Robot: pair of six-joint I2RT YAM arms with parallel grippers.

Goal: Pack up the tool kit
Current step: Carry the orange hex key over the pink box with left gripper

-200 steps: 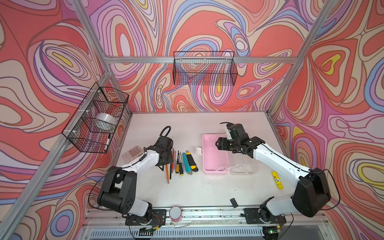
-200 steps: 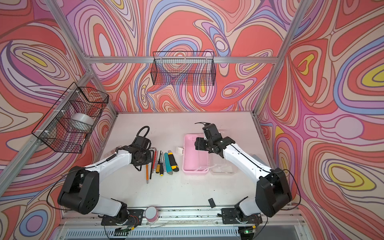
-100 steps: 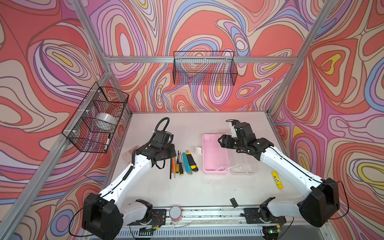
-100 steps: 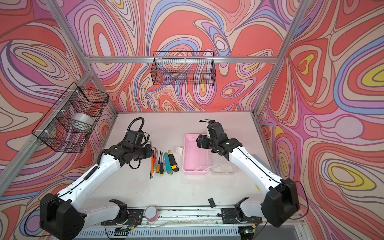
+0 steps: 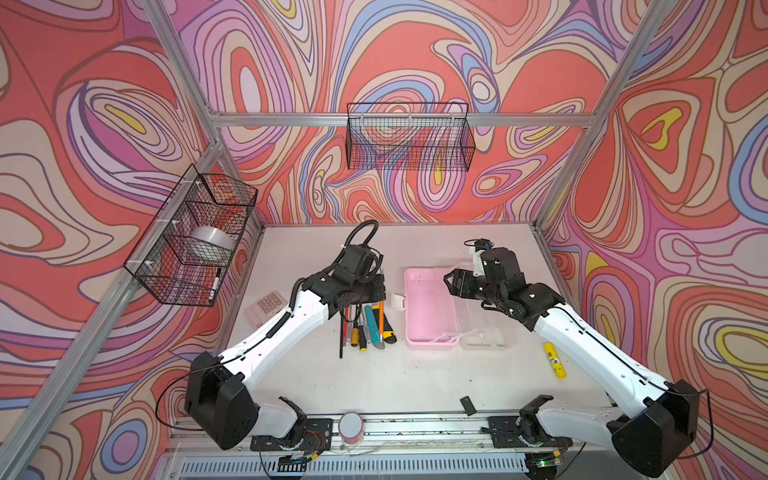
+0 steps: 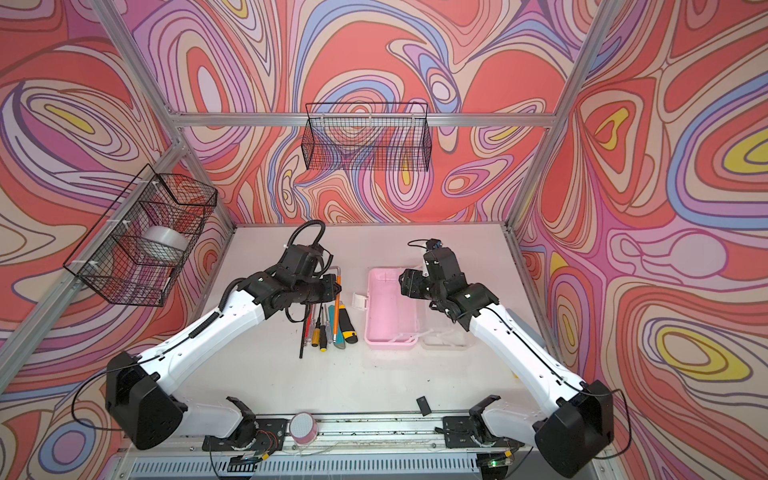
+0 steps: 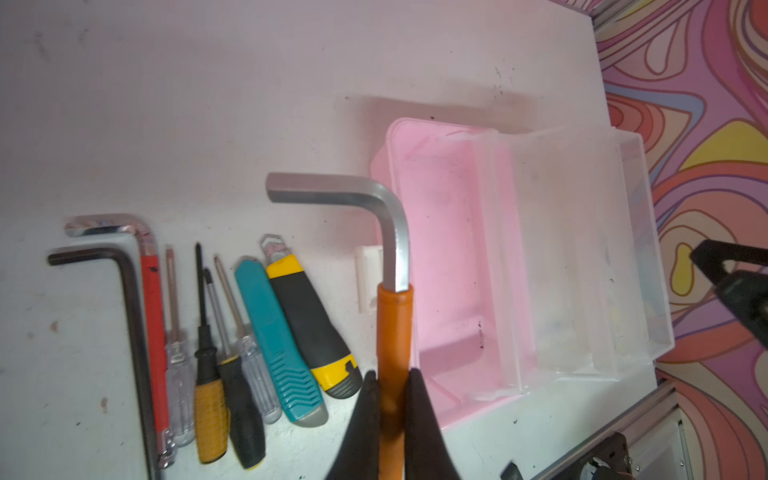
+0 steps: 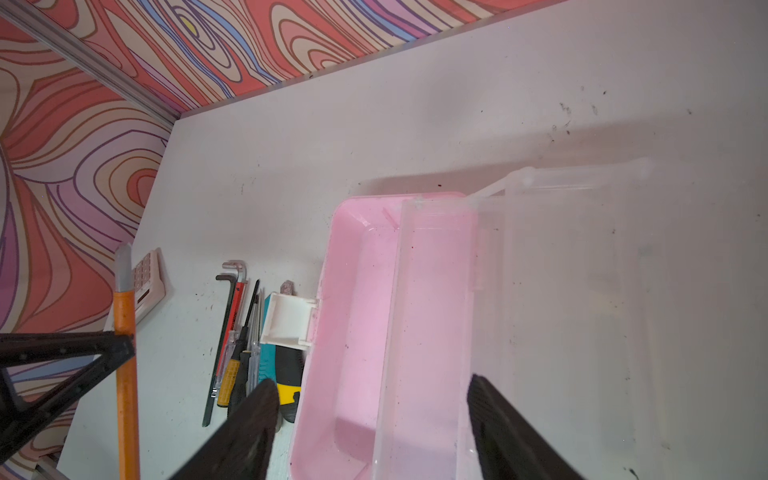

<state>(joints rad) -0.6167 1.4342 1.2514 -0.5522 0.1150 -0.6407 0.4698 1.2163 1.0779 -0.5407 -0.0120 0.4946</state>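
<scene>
The hex key goes past the white latch (image 8: 289,320) and down in my left gripper next, for release. The box's empty bottom lies below it and beyond that latch.
The tool kit's pink box (image 5: 430,307) (image 7: 449,257) lies open on the table, its clear lid (image 5: 484,328) (image 8: 561,311) folded flat to the right and its white latch (image 8: 289,320) on the left side. My left gripper (image 7: 392,386) (image 5: 376,291) is shut on an orange-sleeved hex key (image 7: 395,324) (image 6: 338,286), held above the table just left of the box. On the table lie a black hex key (image 7: 133,332), a red-sleeved hex key (image 7: 153,311), several screwdrivers (image 7: 208,395), a teal knife (image 7: 278,340) and a yellow-black knife (image 7: 311,328). My right gripper (image 8: 372,388) (image 5: 455,284) hangs open over the box, holding nothing.
A calculator (image 5: 266,307) lies at the table's left edge and a yellow glue stick (image 5: 555,359) at the right. A small black piece (image 5: 467,405) and a pink roll (image 5: 351,426) sit near the front rail. Wire baskets (image 5: 191,237) (image 5: 409,137) hang on the walls.
My left arm has stretched out and carried the orange-sleeved hex key up and right, toward the box. My right gripper has drifted slightly right and stays open.
</scene>
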